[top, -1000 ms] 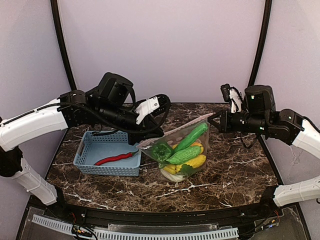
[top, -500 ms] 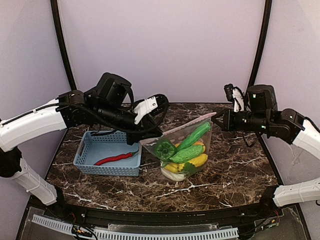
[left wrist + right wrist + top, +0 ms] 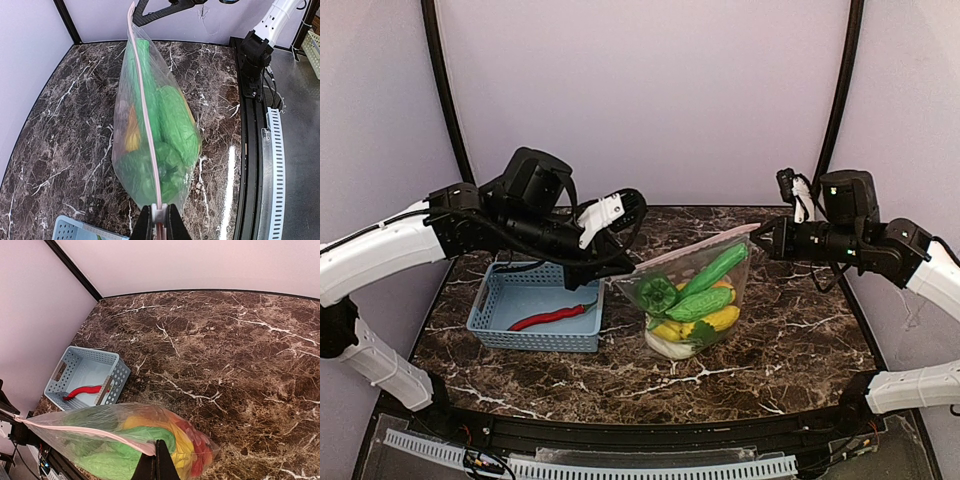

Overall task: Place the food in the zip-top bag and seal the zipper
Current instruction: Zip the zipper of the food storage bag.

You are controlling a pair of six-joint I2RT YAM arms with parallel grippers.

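I will turn my left gripper outward next and open its fingers, because the white slider (image 3: 633, 270) is already at the end of the zipper.
The zip-top bag (image 3: 698, 300) hangs stretched between my two grippers, full of food: green cucumbers (image 3: 705, 272), a green pepper (image 3: 657, 292), yellow pieces (image 3: 715, 321) and something white at the bottom. Its zipper (image 3: 145, 125) shows as a thin pink strip along the top edge. My left gripper (image 3: 158, 220) is shut on the white slider at the zipper's left end (image 3: 620, 278). At the other end, my right gripper (image 3: 159, 452) is shut on the bag's corner (image 3: 757, 235). I cannot tell whether the bag's bottom touches the table. A red chili (image 3: 552, 317) lies in the basket.
The light blue lattice basket (image 3: 490, 300) stands left of the bag on the dark marble table (image 3: 790, 340). A black frame rail (image 3: 252, 150) runs along the table's near edge. Purple walls close in the back and sides.
Both grippers have shifted a little apart, with the bag held between them. The bag's top edge now looks straighter and tauter. The chili and basket have not moved.
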